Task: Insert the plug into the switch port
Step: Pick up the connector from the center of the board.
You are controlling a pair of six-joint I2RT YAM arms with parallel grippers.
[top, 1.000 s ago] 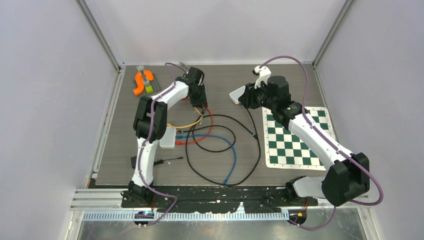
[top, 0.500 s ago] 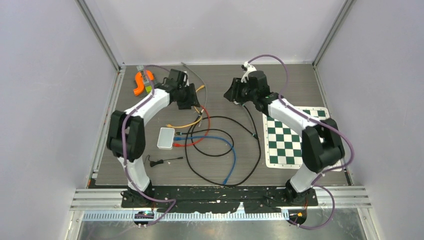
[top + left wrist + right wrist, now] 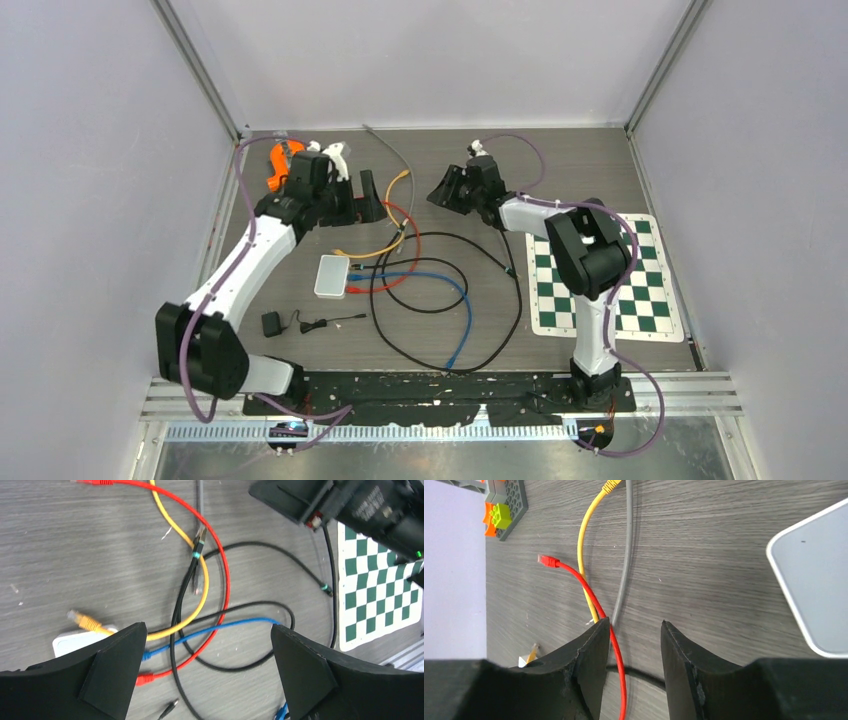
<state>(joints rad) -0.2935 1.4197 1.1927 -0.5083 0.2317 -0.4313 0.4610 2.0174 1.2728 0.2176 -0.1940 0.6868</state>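
Observation:
Next, my right gripper moves down and to its left in the top view onto the grey cable's uncrossed part (image 3: 412, 190) (image 3: 627, 560), since that part lies that way.
The white switch (image 3: 332, 275) lies left of centre, and the left wrist view shows only its corner (image 3: 70, 645). Red, blue and yellow cables run up to it. Where they meet it is hidden behind my left finger. One yellow plug (image 3: 80, 621) rests at the switch corner. Another yellow plug (image 3: 400, 178) and a red plug (image 3: 547, 560) lie loose farther back. My left gripper (image 3: 355, 203) hangs wide open over the cable tangle (image 3: 207, 627), holding nothing. My right gripper (image 3: 440, 190) is open too (image 3: 635, 622), with a red cable on the table passing under the gap.
A brick plate (image 3: 290, 165) with orange and green pieces sits at the back left. A chess mat (image 3: 600, 275) is on the right and a black adapter (image 3: 270, 323) at the front left. A pale rounded slab (image 3: 814, 580) lies beside the right gripper. Black cable loops fill the middle.
My left arm swung out to the left, and its gripper shifted left and opened wide. My right gripper slid left toward the centre and dropped down toward the table. The black adapter is now uncovered.

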